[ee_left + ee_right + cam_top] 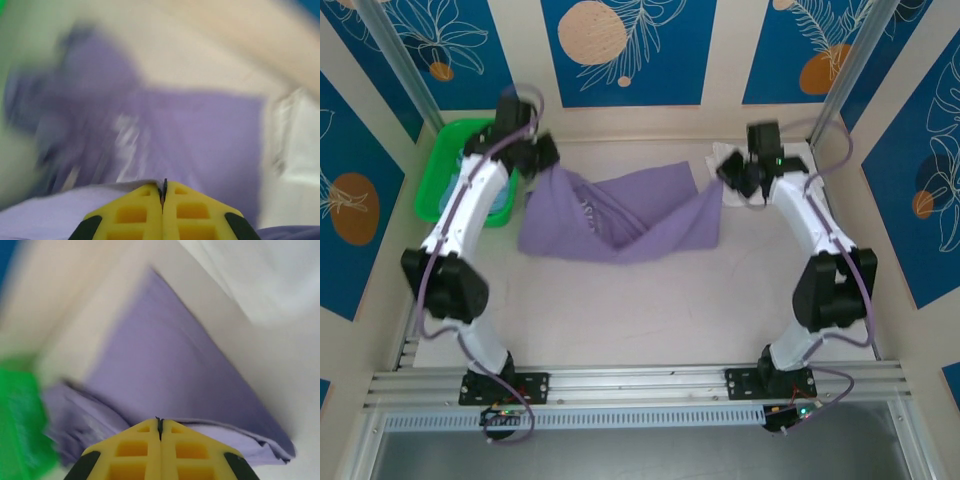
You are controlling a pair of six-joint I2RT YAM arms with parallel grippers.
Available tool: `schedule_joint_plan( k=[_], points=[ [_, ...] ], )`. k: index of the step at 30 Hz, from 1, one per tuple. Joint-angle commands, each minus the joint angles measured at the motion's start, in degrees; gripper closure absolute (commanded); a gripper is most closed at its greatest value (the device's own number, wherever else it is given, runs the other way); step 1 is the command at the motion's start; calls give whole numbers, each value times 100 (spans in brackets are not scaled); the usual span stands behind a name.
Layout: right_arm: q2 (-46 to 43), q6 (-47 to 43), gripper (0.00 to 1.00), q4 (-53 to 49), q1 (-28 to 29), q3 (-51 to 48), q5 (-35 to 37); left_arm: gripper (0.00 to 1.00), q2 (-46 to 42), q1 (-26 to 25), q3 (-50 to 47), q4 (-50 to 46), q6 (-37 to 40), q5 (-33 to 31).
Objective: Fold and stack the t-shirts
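The right gripper draws back over the bare near tabletop next and releases the pinched fold, since the lavender t-shirt (620, 222) sags doubled over at the back.
The lavender t-shirt (620, 222) hangs between my two grippers at the back of the table, sagging in the middle with its lower folds resting on the surface. My left gripper (542, 165) is shut on its left edge; the left wrist view shows the yellow fingers (145, 210) pressed together on lavender cloth (200, 135). At the cloth's right corner my right gripper (725, 172) is also shut, pinching the fabric (165, 370) between its fingers (175, 450). A white t-shirt (792, 160) lies at the back right, under the right gripper, and also shows as white cloth (270, 275).
A green plastic basket (445, 165) stands at the back left beside the left arm, with something light blue (498, 207) in it. Its green side (20, 425) shows in the right wrist view. Walls close the table on three sides.
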Motion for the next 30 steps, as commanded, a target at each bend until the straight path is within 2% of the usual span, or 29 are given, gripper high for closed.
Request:
schedule_joint_plan(
  k=[1, 2, 3, 5, 8, 12, 15, 16, 17, 19, 20, 22, 23, 26, 28, 29, 30],
  points=[
    [-239, -686, 100, -343, 188, 2040, 429, 100, 367, -163, 4220, -629, 781, -18],
    [-296, -880, 100, -414, 274, 2486, 649, 100, 423, -162, 4899, -543, 841, 111],
    [-414, -1098, 100, -469, 337, 2866, 882, 100, 270, -179, 5160, -343, 917, 115],
    [-830, -1386, 100, -361, 352, 3018, 993, 100, -513, -181, 4328, 157, 1168, 175],
    [-1775, -1464, 100, 79, 110, 2089, 793, 100, -1958, -181, 1879, 867, 1471, 312],
    [-3082, -1318, 100, 515, -204, 139, 279, 100, -3539, -185, -1284, 1277, 1401, 468],
    [-4238, -1115, 100, 947, -249, -1637, -11, 100, -4881, -181, -3673, 1759, 912, 708],
    [-4605, -984, 100, 927, -248, -2200, -17, 94, -5292, -181, -4375, 1878, 707, 765],
    [-4872, -874, 100, 825, -253, -2632, 17, 91, -5645, -181, -4854, 1848, 575, 751],
    [-5455, -494, 100, 324, -265, -3484, 143, 95, -6366, -194, -5722, 1589, 301, 794],
    [-5716, -419, 100, 156, -274, -3844, 90, 93, -6673, -205, -6004, 1374, 242, 749],
    [-6417, -147, 100, -330, -283, -4560, 132, 77, -7504, -199, -6425, 695, 157, 512],
    [-6740, -127, 100, -566, -291, -4776, 215, 73, -7849, -199, -6508, 372, 152, 291],
    [-7574, 169, 100, -1828, -309, -4977, 1067, 70, -8867, -198, -6616, -508, 21, -584],
    [-7945, 160, 100, -2148, -310, -5007, 1273, 78, -9217, -199, -6637, -715, -186, -1248],
    [-7997, 143, 97, -2185, -311, -5047, 1324, 78, -9233, -199, -6647, -695, -290, -1408],
    [-7968, 146, 82, -2249, -318, -5087, 1432, 74, -9173, -199, -6676, -574, -387, -1457]
  ],
)
